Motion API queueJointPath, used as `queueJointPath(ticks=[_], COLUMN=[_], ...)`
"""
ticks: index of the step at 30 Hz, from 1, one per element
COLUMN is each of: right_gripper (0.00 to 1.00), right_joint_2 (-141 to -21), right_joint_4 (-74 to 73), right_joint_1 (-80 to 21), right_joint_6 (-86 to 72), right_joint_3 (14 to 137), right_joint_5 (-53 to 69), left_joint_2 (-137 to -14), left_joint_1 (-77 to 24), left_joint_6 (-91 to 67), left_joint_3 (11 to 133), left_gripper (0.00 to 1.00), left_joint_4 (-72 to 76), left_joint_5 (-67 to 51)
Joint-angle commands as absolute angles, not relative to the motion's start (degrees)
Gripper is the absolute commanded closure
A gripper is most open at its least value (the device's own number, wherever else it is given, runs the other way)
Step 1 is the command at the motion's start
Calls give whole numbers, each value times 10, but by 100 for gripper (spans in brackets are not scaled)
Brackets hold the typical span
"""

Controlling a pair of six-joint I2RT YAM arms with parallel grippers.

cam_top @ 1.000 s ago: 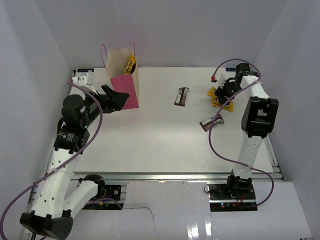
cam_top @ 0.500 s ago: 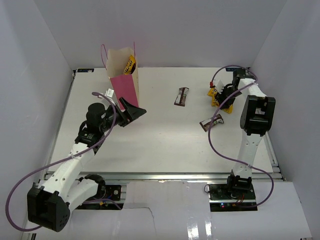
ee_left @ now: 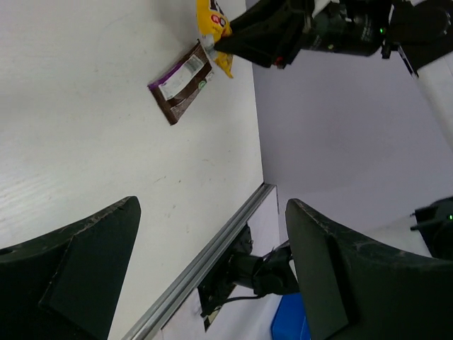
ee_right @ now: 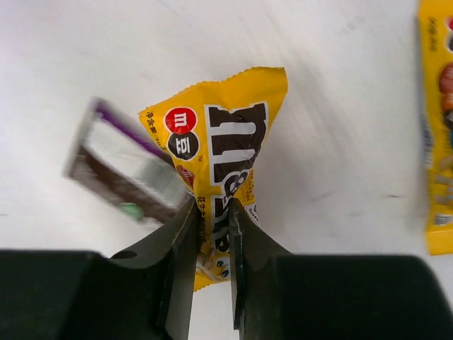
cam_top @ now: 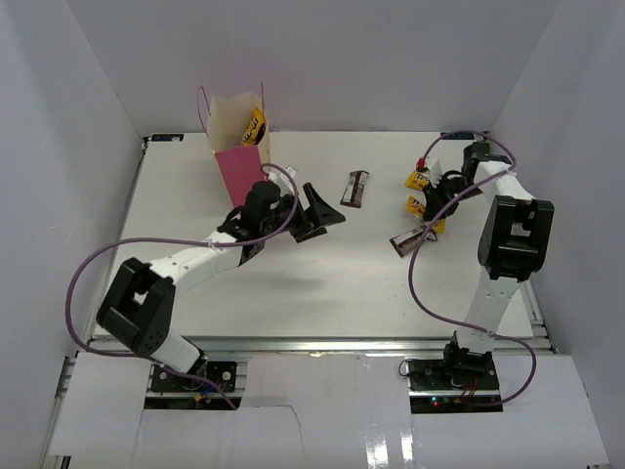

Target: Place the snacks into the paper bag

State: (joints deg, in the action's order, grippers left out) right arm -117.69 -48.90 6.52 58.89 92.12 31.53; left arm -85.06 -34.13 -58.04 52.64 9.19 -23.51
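Observation:
The left gripper goes to the right in the top view onto the packet's loose end (cam_top: 415, 205) (ee_left: 213, 23) next, clear of the pinching fingers.
The pink and cream paper bag (cam_top: 239, 147) stands at the back left with a yellow packet (cam_top: 254, 127) poking out of its top. My left gripper (cam_top: 320, 217) is open and empty, right of the bag and near a dark brown bar (cam_top: 357, 188). In its wrist view (ee_left: 212, 283) nothing lies between the fingers. My right gripper (cam_top: 437, 198) is shut on a yellow packet (ee_right: 219, 156), which shows from above (cam_top: 422, 207) too. Its fingers (ee_right: 180, 241) pinch the packet's lower end. Another brown bar (cam_top: 410, 240) lies just in front (ee_right: 124, 170).
A second yellow packet (cam_top: 418, 180) lies on the table behind the held one and shows at the right edge of the right wrist view (ee_right: 435, 127). White walls enclose the table on three sides. A metal rail (ee_left: 205, 262) runs along the table's edge.
My left arm has swung from beside the bag out to the right over the table's middle, gripper open. My right gripper has shifted slightly forward with the yellow packet pinched in it.

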Motion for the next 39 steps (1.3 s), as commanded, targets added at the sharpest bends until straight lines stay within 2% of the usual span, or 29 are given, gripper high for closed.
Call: queueJointPath(ticks=[1,7,18,21,22,28,29,32,33,36,39], right_gripper=[86,86,86,85,85,85,83,79,74,60,46], right_joint_2=[-1093,-999,-933,-936,-940,-944,-943,-940,-940,-937,-924], right_joint_4=[-536,-520,-404,-383,-372,-326,-317,-309,-310,-312,-321], right_joint_1=[58,27,-61,-76,-81,-105,-110,-113,-113,-113,-112], right_joint_6=[555,512,412,384,373,329,320,314,314,316,323], right_joint_3=[888,778,726,732,734,736,736,733,732,731,735], right_joint_5=[458,562,554,548,542,524,521,511,510,501,497], left_joint_2=[-904,-1028,-1099,-1104,-1106,-1112,-1110,-1104,-1102,-1090,-1073], left_joint_1=[-359,-378,-395,-396,-397,-397,-397,-397,-397,-394,-383], left_joint_6=[-607,-638,-657,-663,-664,-672,-674,-671,-669,-648,-600], left_joint_3=[595,706,761,759,758,763,762,758,758,760,775], left_gripper=[7,7,10,16,22,43,50,58,64,71,73], left_joint_4=[139,142,142,142,142,142,141,138,136,112,41], left_joint_5=[-224,-242,-261,-265,-265,-269,-265,-261,-258,-243,-220])
